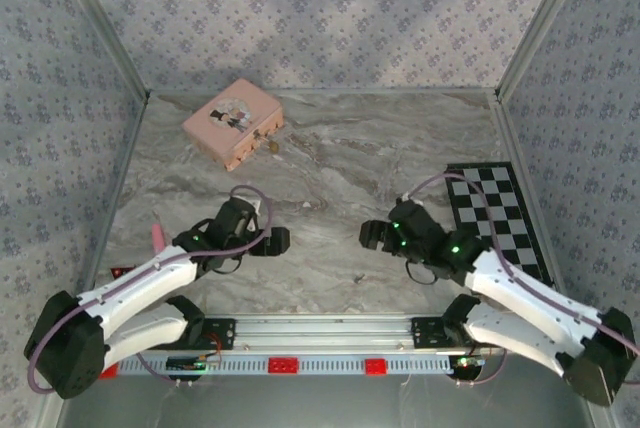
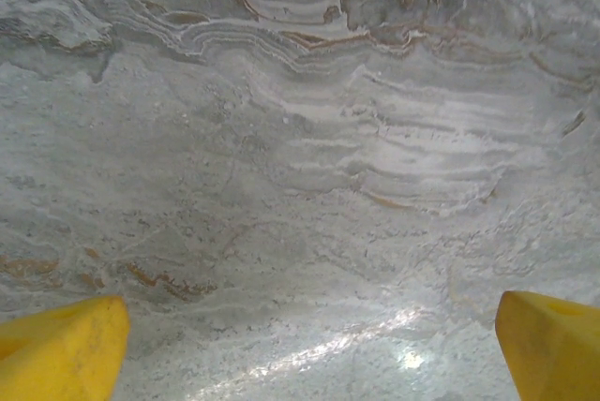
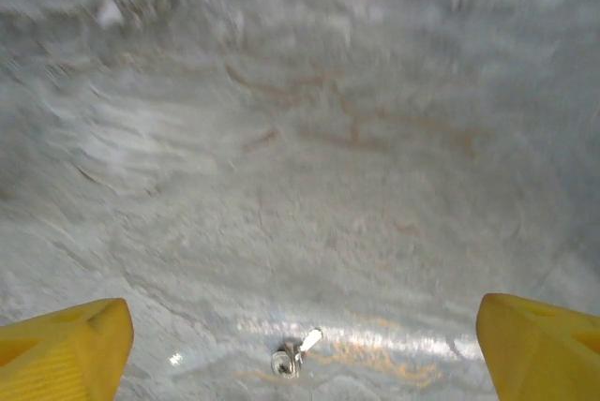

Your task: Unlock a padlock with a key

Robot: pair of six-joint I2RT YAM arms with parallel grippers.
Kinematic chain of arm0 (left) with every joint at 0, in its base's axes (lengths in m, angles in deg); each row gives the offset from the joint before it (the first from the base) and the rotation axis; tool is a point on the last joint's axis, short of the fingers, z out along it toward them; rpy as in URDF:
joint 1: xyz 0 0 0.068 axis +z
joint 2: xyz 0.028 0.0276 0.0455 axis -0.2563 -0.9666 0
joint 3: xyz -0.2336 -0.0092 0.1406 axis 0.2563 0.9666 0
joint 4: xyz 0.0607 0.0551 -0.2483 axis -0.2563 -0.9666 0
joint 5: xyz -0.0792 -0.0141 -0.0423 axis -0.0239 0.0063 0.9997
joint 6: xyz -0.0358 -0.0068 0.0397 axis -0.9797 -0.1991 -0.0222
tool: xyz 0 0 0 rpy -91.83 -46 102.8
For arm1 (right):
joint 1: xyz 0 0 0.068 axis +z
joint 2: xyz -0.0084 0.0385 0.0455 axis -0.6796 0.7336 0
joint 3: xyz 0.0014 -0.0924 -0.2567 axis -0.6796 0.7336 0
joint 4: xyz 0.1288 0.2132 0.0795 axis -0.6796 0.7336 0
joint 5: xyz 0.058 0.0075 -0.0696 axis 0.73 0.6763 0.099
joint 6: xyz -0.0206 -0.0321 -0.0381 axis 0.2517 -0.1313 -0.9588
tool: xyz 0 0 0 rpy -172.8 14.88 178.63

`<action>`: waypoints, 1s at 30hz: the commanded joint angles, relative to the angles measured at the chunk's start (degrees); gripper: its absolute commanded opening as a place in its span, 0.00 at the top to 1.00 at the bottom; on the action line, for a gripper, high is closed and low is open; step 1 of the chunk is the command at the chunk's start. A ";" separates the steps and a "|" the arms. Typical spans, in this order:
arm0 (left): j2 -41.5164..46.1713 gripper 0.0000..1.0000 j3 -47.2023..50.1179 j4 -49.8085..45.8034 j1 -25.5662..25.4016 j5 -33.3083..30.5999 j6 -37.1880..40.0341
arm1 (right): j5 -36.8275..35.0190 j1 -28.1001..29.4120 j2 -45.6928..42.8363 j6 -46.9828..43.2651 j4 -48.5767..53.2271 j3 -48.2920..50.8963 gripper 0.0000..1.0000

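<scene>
My right gripper next brings its open fingers back and down around the key ring, which lies on the marble below and back from it.
The tiny brass padlock hangs at the front edge of a pink picture-lidded box at the back left of the marble table. A small silvery key lies flat on the marble in the right wrist view, low between the two yellow fingers. My right gripper is open above it, with nothing between the fingers. In the top view the right gripper points left near the table's middle. My left gripper faces it, open over bare marble, its yellow fingers wide apart.
A black-and-white checkered mat lies at the right side. A thin pink stick lies near the left wall beside the left arm. Patterned walls close the table on three sides. A metal rail runs along the near edge.
</scene>
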 commanded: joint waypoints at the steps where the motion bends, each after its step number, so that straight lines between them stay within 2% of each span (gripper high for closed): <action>1: 0.90 0.00 0.12 4.31 -0.48 -1.33 4.75 | -2.43 4.28 3.30 10.14 2.77 0.92 0.07; 8: 5.69 0.00 3.73 7.89 -0.44 -3.01 7.45 | 0.64 10.51 12.26 17.59 -0.86 0.06 0.25; 15: 12.08 0.00 5.41 5.43 -0.47 -6.74 5.94 | 2.32 13.22 22.47 17.70 3.00 -6.25 0.46; 22: 14.91 0.00 6.02 4.40 -0.48 -7.20 5.39 | 2.67 13.36 28.80 16.72 5.57 -10.40 0.59; 30: 15.39 0.00 6.11 4.40 -0.48 -7.20 5.14 | 2.86 13.25 31.26 16.96 7.02 -10.92 0.68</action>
